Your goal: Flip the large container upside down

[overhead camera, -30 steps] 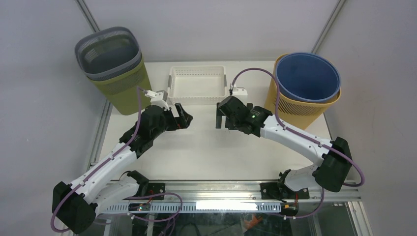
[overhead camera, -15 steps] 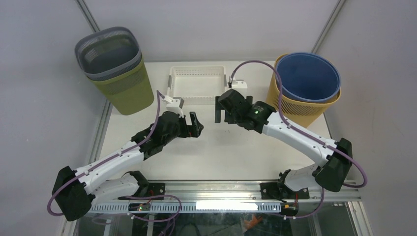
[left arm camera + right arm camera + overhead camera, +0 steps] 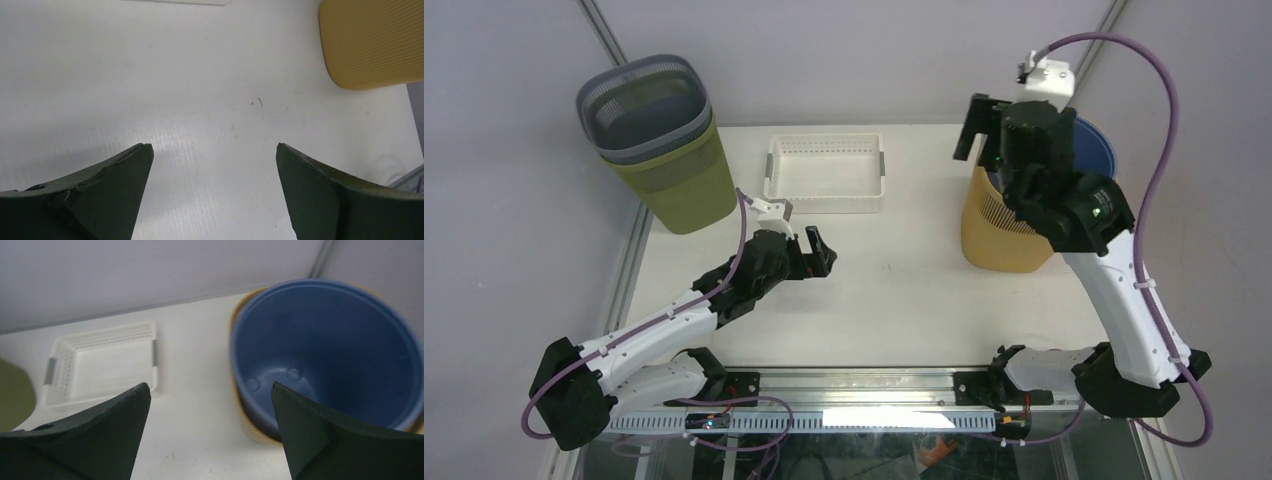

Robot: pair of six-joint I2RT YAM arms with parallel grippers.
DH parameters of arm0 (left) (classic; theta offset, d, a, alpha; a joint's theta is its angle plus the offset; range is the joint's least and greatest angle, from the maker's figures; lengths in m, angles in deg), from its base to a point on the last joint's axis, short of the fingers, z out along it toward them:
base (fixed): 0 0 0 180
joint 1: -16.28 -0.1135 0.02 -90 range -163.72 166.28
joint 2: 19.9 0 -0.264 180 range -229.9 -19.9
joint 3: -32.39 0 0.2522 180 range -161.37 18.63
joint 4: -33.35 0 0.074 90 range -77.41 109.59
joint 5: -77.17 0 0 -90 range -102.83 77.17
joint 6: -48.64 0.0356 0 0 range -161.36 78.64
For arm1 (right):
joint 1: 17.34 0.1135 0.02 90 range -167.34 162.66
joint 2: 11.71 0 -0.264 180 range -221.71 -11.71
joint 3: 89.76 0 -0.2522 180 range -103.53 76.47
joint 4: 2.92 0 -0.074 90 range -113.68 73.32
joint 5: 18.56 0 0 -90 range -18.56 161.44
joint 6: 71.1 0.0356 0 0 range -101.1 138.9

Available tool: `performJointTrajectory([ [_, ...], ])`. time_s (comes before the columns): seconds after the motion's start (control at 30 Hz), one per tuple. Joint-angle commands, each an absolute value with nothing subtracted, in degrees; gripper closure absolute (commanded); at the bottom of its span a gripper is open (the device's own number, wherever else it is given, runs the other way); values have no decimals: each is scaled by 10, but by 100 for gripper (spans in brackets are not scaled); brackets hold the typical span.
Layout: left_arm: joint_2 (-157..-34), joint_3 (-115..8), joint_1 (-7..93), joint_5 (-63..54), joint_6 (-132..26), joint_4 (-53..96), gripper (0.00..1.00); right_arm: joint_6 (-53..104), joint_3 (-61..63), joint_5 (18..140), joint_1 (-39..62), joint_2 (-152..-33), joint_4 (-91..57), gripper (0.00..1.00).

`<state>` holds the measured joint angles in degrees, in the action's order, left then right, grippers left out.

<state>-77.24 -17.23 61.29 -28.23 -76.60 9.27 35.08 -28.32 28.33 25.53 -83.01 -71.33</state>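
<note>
My right gripper will tilt down, then go down to the blue bin, to the right in the right wrist view, with its fingers on both sides of the basket-facing edge [image 3: 990,174] [image 3: 235,351].
A blue round bin [image 3: 1097,150] sits upright, nested inside a yellow slatted bin [image 3: 999,235], at the back right of the table. My right gripper [image 3: 973,127] is open and empty, raised high above the left rim of that pair. In the right wrist view the blue bin [image 3: 325,355] lies below, to the right of the open right gripper [image 3: 210,385]. My left gripper [image 3: 821,251] is open and empty, well above the table's middle. In the left wrist view the left gripper [image 3: 215,146] shows bare table between its fingers, with the yellow bin [image 3: 370,45] ahead at the right.
A grey mesh bin [image 3: 644,105] is nested in an olive-green bin [image 3: 679,185] at the back left. A white perforated basket [image 3: 824,172] stands at the back centre and also shows in the right wrist view [image 3: 100,365]. Walls rise behind the table.
My right arm has lifted from beside the white basket and swung up and right over the blue and yellow bins. My left gripper moved toward the centre, then held still.
</note>
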Motion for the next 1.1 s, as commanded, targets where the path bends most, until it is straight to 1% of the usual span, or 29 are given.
performJointTrajectory([
  [0.0,-766,-173,614,-283,-791,143,1,269,-323,327,140,-847,-756,6],
  [0.17,-802,-205,614,-248,-773,125,1,236,-339,416,40,-873,-797,16],
  [0.27,-822,-216,614,-236,-766,121,1,201,-326,507,0,-877,-811,22],
  [0.33,-834,-223,614,-232,-763,120,1,187,-317,537,-14,-876,-818,25],
  [0.47,-852,-235,614,-226,-763,121,1,163,-287,564,-30,-869,-815,24],
  [0.53,-858,-240,614,-225,-763,122,1,142,-268,575,-31,-865,-810,27],
  [0.7,-860,-240,614,-224,-764,122,1,122,-255,602,-43,-860,-806,28],
  [0.83,-853,-234,614,-225,-763,122,1,123,-262,628,-63,-869,-813,35],
  [0.93,-842,-229,614,-227,-764,122,1,126,-267,642,-77,-879,-819,43],
  [1.0,-836,-224,614,-228,-765,122,1,128,-269,655,-83,-883,-821,46],
  [1.07,-830,-219,614,-228,-766,122,1,127,-265,654,-84,-885,-822,47],
])
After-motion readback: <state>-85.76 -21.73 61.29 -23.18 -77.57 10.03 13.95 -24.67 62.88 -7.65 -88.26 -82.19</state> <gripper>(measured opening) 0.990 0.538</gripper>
